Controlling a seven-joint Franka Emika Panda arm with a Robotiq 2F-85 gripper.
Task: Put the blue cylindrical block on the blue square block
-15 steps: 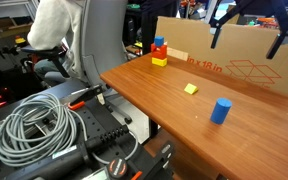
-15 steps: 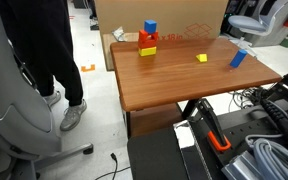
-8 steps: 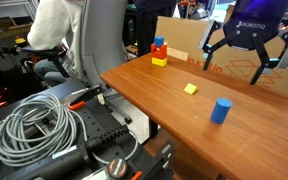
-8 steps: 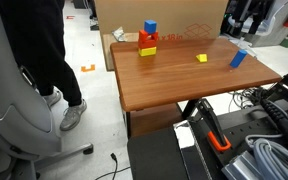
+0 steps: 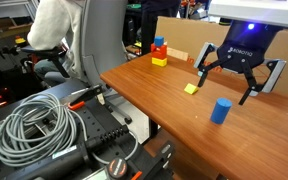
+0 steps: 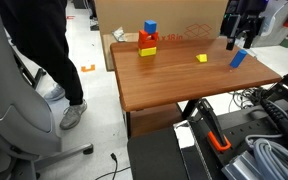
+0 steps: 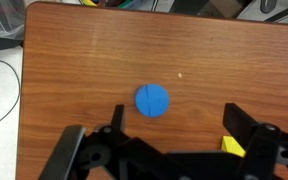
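Observation:
The blue cylindrical block stands below the robot's open fingers, outside their gap, so the gripper will next move down and toward the block until they straddle the round top (image 5: pixel 223 102) (image 7: pixel 152 100).
The blue cylindrical block (image 5: pixel 221 110) stands upright on the wooden table, also in an exterior view (image 6: pixel 238 58) and seen from above in the wrist view (image 7: pixel 152 100). The blue square block (image 5: pixel 161 43) tops a stack of red and yellow blocks at the table's far end, also in an exterior view (image 6: pixel 150 27). My gripper (image 5: pixel 231 86) is open and empty, hovering above the table just behind the cylinder; it also shows in an exterior view (image 6: pixel 238 38). In the wrist view its fingers (image 7: pixel 174 125) frame the table below the cylinder.
A small yellow block (image 5: pixel 191 89) lies on the table near the gripper, also in the wrist view (image 7: pixel 232 146). A cardboard box (image 5: pixel 234 58) stands along the table's far side. A person and a chair (image 5: pixel 79 40) are beside the table. Cables (image 5: pixel 39 125) lie on a cart.
My gripper has come down from above the cardboard box toward the table and now hovers open close to the blue cylinder. The blocks have not moved.

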